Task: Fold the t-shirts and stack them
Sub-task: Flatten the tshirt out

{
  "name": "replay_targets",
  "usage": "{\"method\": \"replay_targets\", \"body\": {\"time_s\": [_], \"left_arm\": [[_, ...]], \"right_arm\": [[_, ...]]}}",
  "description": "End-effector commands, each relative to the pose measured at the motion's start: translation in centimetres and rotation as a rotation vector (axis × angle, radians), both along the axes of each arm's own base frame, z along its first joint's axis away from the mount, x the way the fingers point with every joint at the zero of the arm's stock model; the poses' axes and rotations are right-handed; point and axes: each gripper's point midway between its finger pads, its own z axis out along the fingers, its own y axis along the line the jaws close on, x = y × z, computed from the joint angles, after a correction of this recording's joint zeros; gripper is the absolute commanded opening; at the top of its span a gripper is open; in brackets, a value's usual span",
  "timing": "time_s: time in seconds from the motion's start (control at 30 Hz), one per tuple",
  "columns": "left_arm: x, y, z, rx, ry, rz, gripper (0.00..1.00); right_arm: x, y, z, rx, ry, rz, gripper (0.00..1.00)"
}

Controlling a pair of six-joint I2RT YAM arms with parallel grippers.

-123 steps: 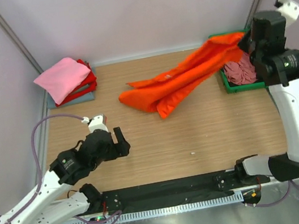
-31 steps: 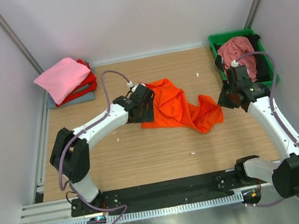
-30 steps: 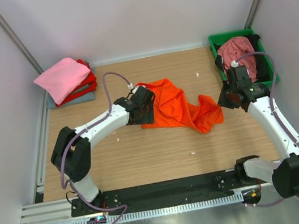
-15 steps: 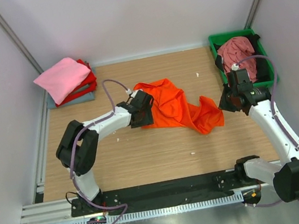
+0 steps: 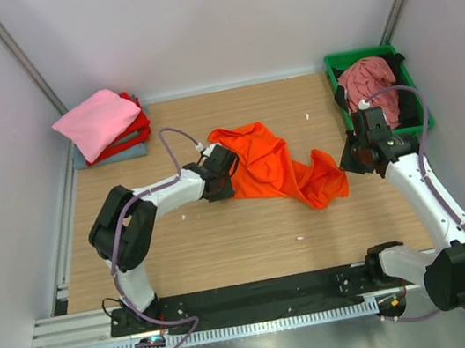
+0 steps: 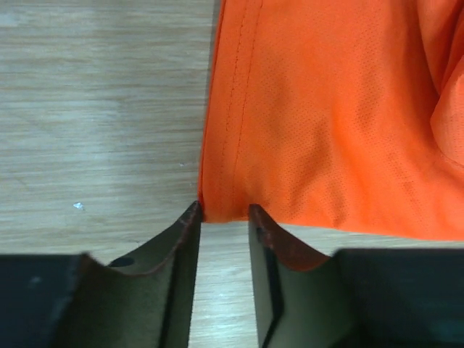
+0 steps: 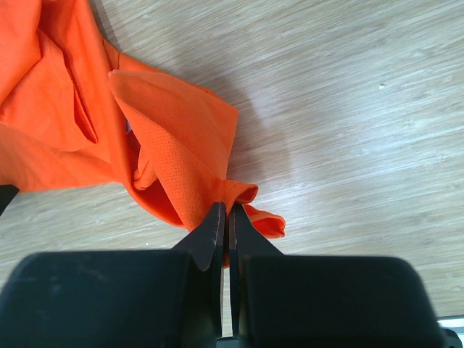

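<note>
I should lift my right gripper next, then lower it outward and release the fold over the bare wood [image 5: 303,103] [image 7: 371,67] beside the green tray, as that wood lies outward.
An orange t-shirt [image 5: 271,163] lies crumpled mid-table. In the left wrist view my left gripper [image 6: 223,214] is low on the wood with its jaws a little apart, and the near-left hem corner of the orange t-shirt [image 6: 326,123] sits right between the tips. In the top view the left gripper [image 5: 221,186] is at the shirt's left edge. My right gripper [image 7: 228,210] is shut on a bunched fold of the orange cloth [image 7: 167,145] at the shirt's right end, seen from above as the right gripper [image 5: 347,165].
Folded tees are stacked at the back left: pink [image 5: 96,118] on red [image 5: 137,127] on grey-blue [image 5: 113,156]. A green tray [image 5: 421,120] at the back right holds a dusty rose tee [image 5: 369,80] and some black cloth. Side rails border the table.
The left jaws have narrowed around the shirt's hem corner, and the left gripper has come down and across to the shirt's left edge. The right gripper has kept its hold, moving well down.
</note>
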Motion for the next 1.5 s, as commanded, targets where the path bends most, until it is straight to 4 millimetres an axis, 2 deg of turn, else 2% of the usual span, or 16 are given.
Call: {"method": "replay_targets", "body": {"time_s": [0.0, 0.17, 0.27, 0.37, 0.47, 0.5, 0.57, 0.6, 0.67, 0.7, 0.73, 0.8, 1.0, 1.23, 1.3, 1.47], "left_arm": [[0.4, -0.2, -0.9, -0.012, -0.005, 0.010, 0.32], [0.7, -0.9, 0.2, -0.031, -0.008, -0.010, 0.00], [0.5, -0.6, 2.6, -0.041, -0.035, -0.012, 0.00], [-0.3, 1.0, 8.1, -0.042, -0.098, -0.004, 0.00], [-1.9, 3.3, 15.0, -0.075, -0.198, 0.012, 0.00], [-3.1, 4.5, 18.6, -0.111, -0.250, 0.017, 0.00], [-4.2, 5.8, 22.1, -0.144, -0.312, 0.029, 0.00], [-5.6, 7.1, 25.7, -0.193, -0.372, 0.032, 0.00], [-7.0, 8.3, 29.0, -0.232, -0.430, 0.025, 0.00], [-8.0, 9.0, 30.1, -0.242, -0.435, 0.016, 0.00], [-9.0, 9.9, 33.5, -0.301, -0.505, 0.017, 0.00], [-10.7, 10.9, 37.0, -0.358, -0.561, -0.007, 0.00], [-15.9, 14.5, 44.5, -0.515, -0.736, -0.047, 0.00], [-20.9, 15.6, 48.9, -0.701, -0.826, -0.154, 0.00], [-22.3, 15.9, 49.6, -0.738, -0.851, -0.190, 0.00], [-25.4, 15.9, 51.8, -0.804, -0.940, -0.310, 0.00]], "right_arm": [[0.4, -0.4, -0.1, -0.022, -0.018, 0.003, 0.01], [0.5, -0.2, -0.2, -0.015, -0.015, 0.005, 0.01], [0.5, 0.8, 0.4, 0.032, -0.023, 0.037, 0.01], [0.5, 3.4, 3.6, 0.160, -0.074, 0.115, 0.01], [0.3, 4.9, 8.2, 0.254, -0.171, 0.142, 0.01], [0.1, 5.4, 10.9, 0.286, -0.231, 0.165, 0.01], [-0.7, 5.4, 13.1, 0.291, -0.259, 0.165, 0.01], [-0.9, 5.2, 15.9, 0.281, -0.321, 0.163, 0.01], [-2.2, 4.8, 18.1, 0.272, -0.343, 0.156, 0.01], [-2.8, 4.6, 21.2, 0.270, -0.415, 0.158, 0.01], [-3.6, 4.3, 22.0, 0.262, -0.420, 0.143, 0.01], [-5.2, 3.9, 25.8, 0.263, -0.516, 0.126, 0.01], [-11.6, 2.2, 33.3, 0.296, -0.734, 0.035, 0.01], [-20.0, 0.3, 38.9, 0.367, -1.039, -0.046, 0.01], [-23.7, -1.8, 40.8, 0.364, -1.198, -0.131, 0.01], [-29.3, -4.8, 43.2, 0.361, -1.434, -0.254, 0.01]]}}
